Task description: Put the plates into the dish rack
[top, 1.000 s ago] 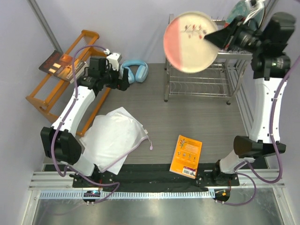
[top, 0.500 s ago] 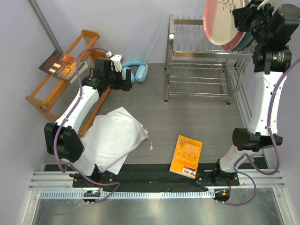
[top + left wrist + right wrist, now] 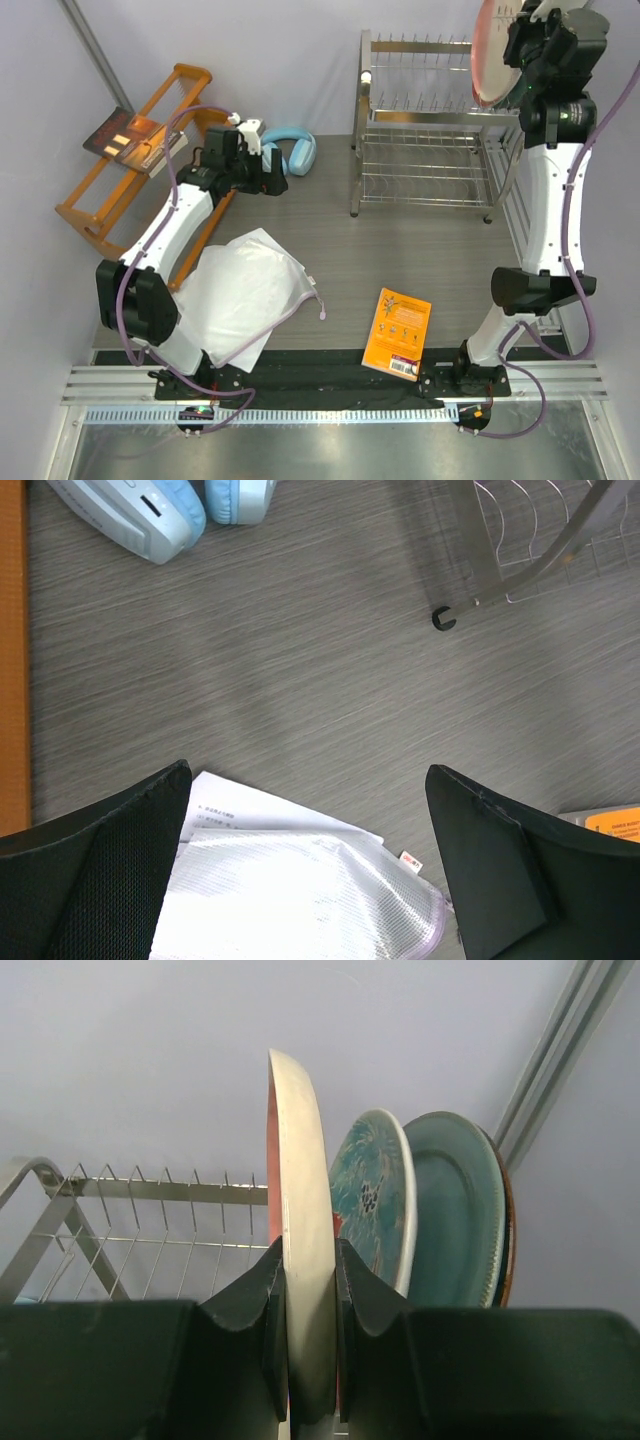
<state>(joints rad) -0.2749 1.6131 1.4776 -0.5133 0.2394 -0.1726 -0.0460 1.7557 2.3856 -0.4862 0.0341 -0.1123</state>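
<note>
The rack's free wires beside the patterned plate are below my right gripper, so it will next lower the plate onto them and let go of the plate's rim.
My right gripper is shut on the rim of the pink-and-cream plate. It holds the plate upright and edge-on above the right end of the silver dish rack's upper tier. In the top view the plate shows at the gripper. Just right of it stand the teal-and-red patterned plate, the pale grey-green plate and a dark rim behind it. My left gripper is open and empty, hovering over the table near the headphones.
A white mesh pouch with paper lies front left, also under my left gripper. An orange book lies front centre. The orange wooden rack stands at the left. A rack foot shows in the left wrist view.
My right arm has swung the pink-and-cream plate right and turned it edge-on beside the plates standing in the rack. My left gripper has shifted slightly right.
</note>
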